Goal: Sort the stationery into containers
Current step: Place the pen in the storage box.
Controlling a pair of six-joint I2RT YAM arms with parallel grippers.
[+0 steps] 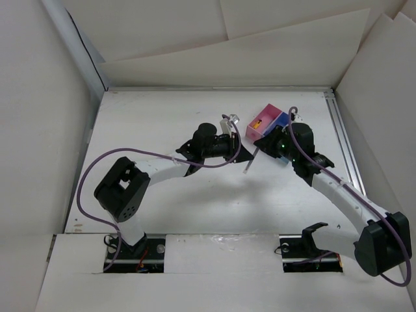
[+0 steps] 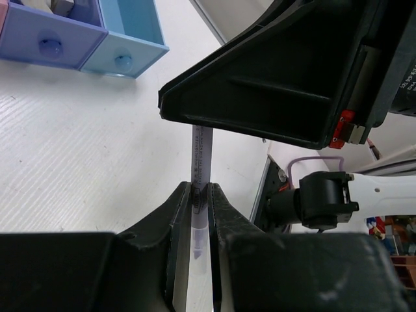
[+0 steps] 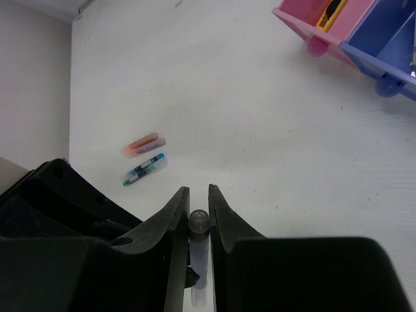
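Note:
Next, my right gripper moves toward the right in the top view, over the light blue box (image 2: 127, 39), and releases the pen, since the pen hangs outside the containers.
A thin grey-blue pen (image 1: 249, 164) hangs above the table between both grippers. My left gripper (image 2: 200, 188) is shut on its lower barrel (image 2: 201, 149). My right gripper (image 3: 195, 192) is shut on its grey capped end (image 3: 199, 222). In the top view the left gripper (image 1: 242, 155) and the right gripper (image 1: 260, 144) meet just in front of the containers. The pink box (image 3: 312, 26) holds a yellow-black piece (image 3: 331, 10). The purple-blue box (image 3: 383, 45) is beside it, and the light blue box (image 2: 127, 39) shows in the left wrist view.
An orange and a pink pen (image 3: 143, 144) and a teal pen (image 3: 145, 169) lie together on the table to the left of the boxes. A metal rail (image 1: 341, 136) runs along the table's right edge. White walls stand on the left, right and back.

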